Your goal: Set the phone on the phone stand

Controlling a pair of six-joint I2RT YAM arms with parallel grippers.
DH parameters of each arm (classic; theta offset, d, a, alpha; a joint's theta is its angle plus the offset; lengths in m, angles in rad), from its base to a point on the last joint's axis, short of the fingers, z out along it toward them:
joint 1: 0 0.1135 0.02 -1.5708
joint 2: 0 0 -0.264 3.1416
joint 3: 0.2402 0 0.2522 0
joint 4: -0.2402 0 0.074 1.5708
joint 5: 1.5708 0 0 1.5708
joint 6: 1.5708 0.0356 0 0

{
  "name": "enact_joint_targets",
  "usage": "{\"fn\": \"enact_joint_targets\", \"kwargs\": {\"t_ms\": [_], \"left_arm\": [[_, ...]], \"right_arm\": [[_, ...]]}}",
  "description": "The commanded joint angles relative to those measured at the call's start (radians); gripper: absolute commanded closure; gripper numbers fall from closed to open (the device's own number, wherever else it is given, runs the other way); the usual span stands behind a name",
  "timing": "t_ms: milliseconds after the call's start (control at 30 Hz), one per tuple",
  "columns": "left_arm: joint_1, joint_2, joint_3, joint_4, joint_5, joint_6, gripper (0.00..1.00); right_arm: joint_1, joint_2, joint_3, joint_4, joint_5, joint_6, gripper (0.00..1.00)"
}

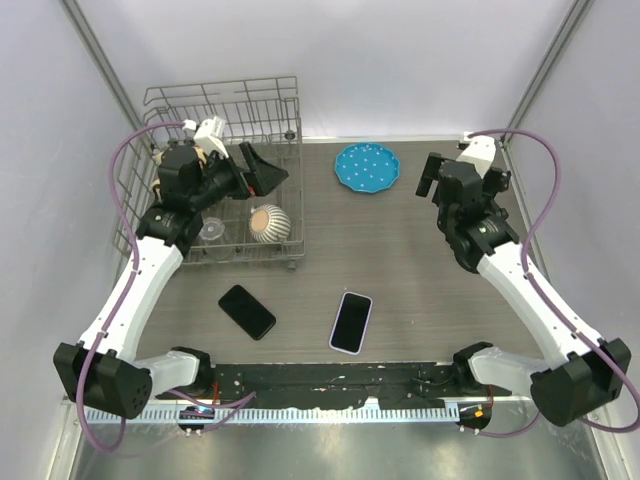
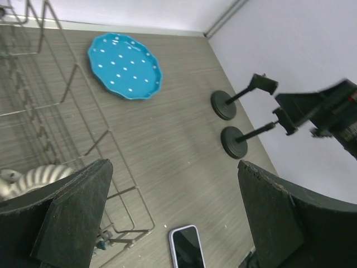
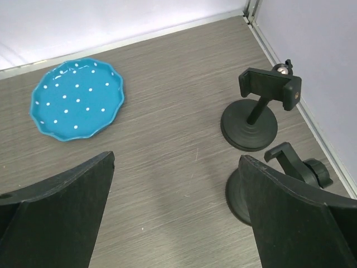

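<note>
Next I should shift my right gripper to its right in the wrist view and bring the fingers down around the nearer stand's clamp head [image 3: 298, 166], which is below it on that side.
Two phones lie flat on the table near the front: a phone in a pale case [image 1: 351, 322], also in the left wrist view [image 2: 187, 247], and a black phone [image 1: 247, 311] to its left. Two black phone stands with clamp heads stand by the right wall: the farther one [image 3: 257, 110] [image 2: 225, 104] and the nearer one [image 3: 290, 170] [image 2: 235, 141]. In the top view my right arm hides them. My left gripper [image 1: 265, 170] [image 2: 173, 218] is open and empty above the dish rack. My right gripper [image 1: 462, 180] [image 3: 178, 206] is open and empty, above the table just left of the stands.
A wire dish rack [image 1: 220, 100] stands at the back left and holds a striped bowl [image 1: 268, 222] [image 2: 39, 176]. A blue dotted plate [image 1: 366, 166] [image 2: 125, 66] [image 3: 77, 97] lies at the back centre. Walls close in the left, right and back sides.
</note>
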Motion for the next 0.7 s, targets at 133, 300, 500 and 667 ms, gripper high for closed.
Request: {"fn": "enact_joint_targets", "kwargs": {"t_ms": [133, 300, 500, 667], "left_arm": [[-0.080, -0.009, 0.005, 0.070, 0.127, -0.032, 0.00], [-0.134, 0.007, 0.013, 0.076, 0.181, -0.021, 0.00], [-0.189, 0.034, 0.031, 0.053, 0.230, 0.006, 0.00], [-0.220, 0.046, 0.039, 0.062, 0.279, -0.009, 0.00]], "right_arm": [[0.005, 0.116, 0.087, -0.040, -0.219, -0.035, 0.01], [-0.038, 0.190, 0.141, -0.042, -0.213, 0.005, 0.01], [-0.325, 0.152, 0.140, -0.071, -0.424, 0.117, 0.01], [-0.512, -0.054, -0.003, 0.019, -0.321, 0.126, 0.01]]}}
